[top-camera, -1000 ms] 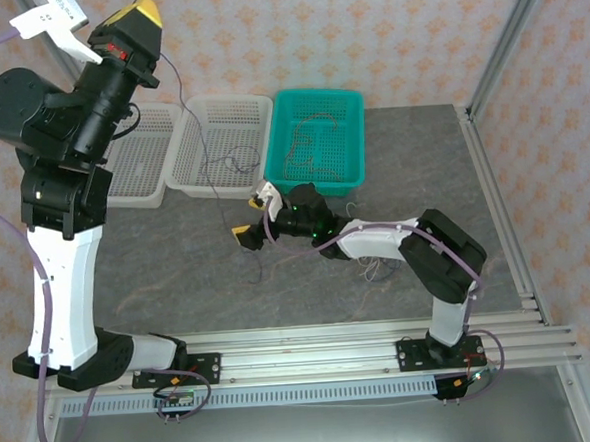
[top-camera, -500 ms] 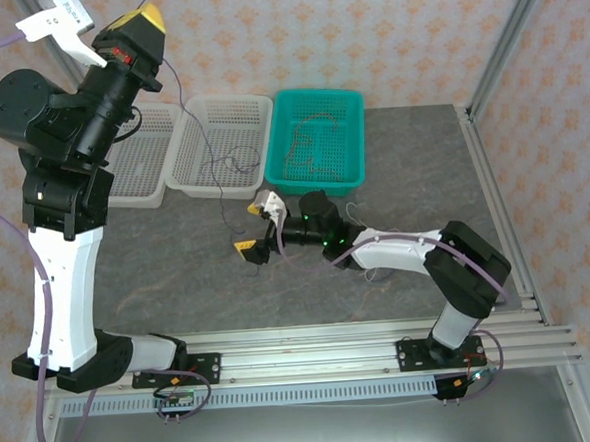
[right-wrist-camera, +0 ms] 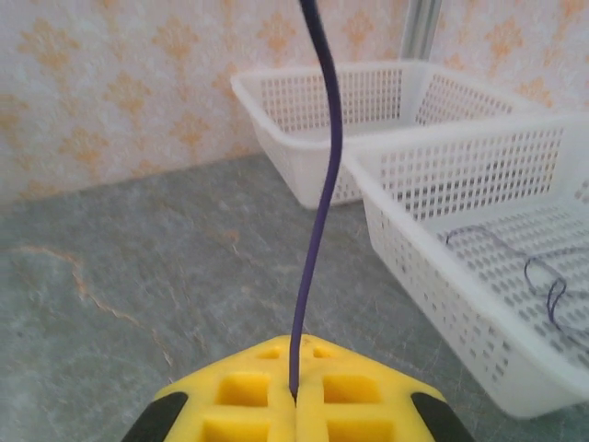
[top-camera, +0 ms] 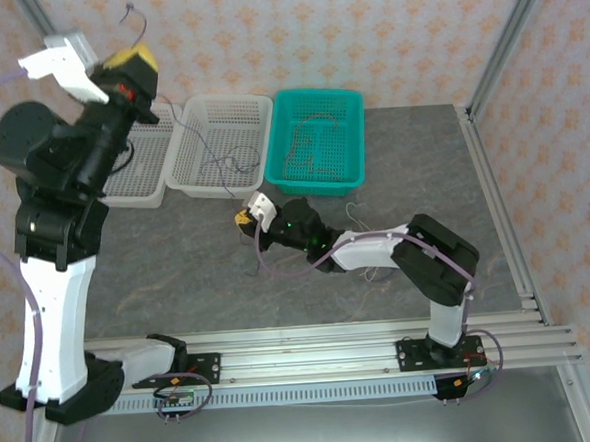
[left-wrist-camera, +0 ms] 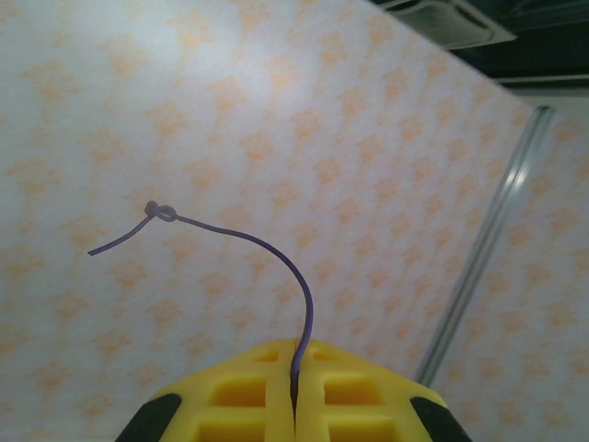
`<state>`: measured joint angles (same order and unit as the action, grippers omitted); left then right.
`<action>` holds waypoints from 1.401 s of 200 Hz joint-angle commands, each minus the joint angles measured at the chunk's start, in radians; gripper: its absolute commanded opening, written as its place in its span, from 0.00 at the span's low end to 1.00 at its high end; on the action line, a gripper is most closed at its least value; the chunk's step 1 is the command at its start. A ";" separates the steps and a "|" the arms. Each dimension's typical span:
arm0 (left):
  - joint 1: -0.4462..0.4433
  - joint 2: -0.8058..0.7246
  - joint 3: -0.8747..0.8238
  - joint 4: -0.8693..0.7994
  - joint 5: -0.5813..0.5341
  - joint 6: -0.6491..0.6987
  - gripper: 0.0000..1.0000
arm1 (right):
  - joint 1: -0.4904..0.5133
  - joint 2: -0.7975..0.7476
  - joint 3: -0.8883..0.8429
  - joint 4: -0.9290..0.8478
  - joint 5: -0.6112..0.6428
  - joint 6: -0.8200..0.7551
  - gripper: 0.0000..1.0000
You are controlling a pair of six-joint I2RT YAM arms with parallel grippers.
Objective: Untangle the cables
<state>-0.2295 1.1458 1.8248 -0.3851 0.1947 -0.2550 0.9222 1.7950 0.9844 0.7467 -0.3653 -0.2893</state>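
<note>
I will next lower my left gripper, with its fingers tilting down, over the white basket beside the teal one for the release, because a dark cable is already in the white basket.
A thin purple cable (left-wrist-camera: 308, 295) runs slightly slack between my two grippers. High at the back left, my left gripper (top-camera: 133, 63) (left-wrist-camera: 296, 357) is shut on its upper part. A free end with a small knot (left-wrist-camera: 162, 212) sticks out past the yellow fingers. My right gripper (top-camera: 245, 219) (right-wrist-camera: 294, 357) sits low over the table in front of the white baskets, shut on the same purple cable (right-wrist-camera: 322, 166), which rises straight up from its jaws. More tangled cables (top-camera: 310, 145) lie in the teal basket.
Three baskets stand in a row at the back: two white ones (top-camera: 133, 199) (top-camera: 230, 102) and a teal one (top-camera: 317, 93). The near white basket (right-wrist-camera: 442, 239) holds a dark cable (right-wrist-camera: 545, 276). Thin white wires (top-camera: 359, 213) lie on the table by the right arm.
My right gripper was open beside the purple cable and has shut on it, shifting back and left. The left arm has swung a little, still holding the cable high.
</note>
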 commanded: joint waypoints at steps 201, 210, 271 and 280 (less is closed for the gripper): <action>0.168 0.397 -0.290 0.129 -0.021 -0.007 0.00 | -0.216 0.496 0.980 -0.504 0.141 0.182 0.00; 0.181 0.457 -0.263 0.144 0.012 -0.027 0.00 | -0.219 0.523 1.027 -0.568 0.143 0.184 0.04; 0.214 0.822 0.035 0.114 0.002 -0.049 0.00 | -0.220 0.267 0.756 -0.681 0.083 0.100 0.78; 0.214 0.873 0.089 0.101 0.000 -0.049 0.00 | -0.220 0.199 0.689 -0.663 0.091 0.094 0.80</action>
<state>-0.0231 1.9331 1.7771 -0.2729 0.2012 -0.2920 0.6998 2.2185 1.8004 0.0677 -0.2615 -0.1551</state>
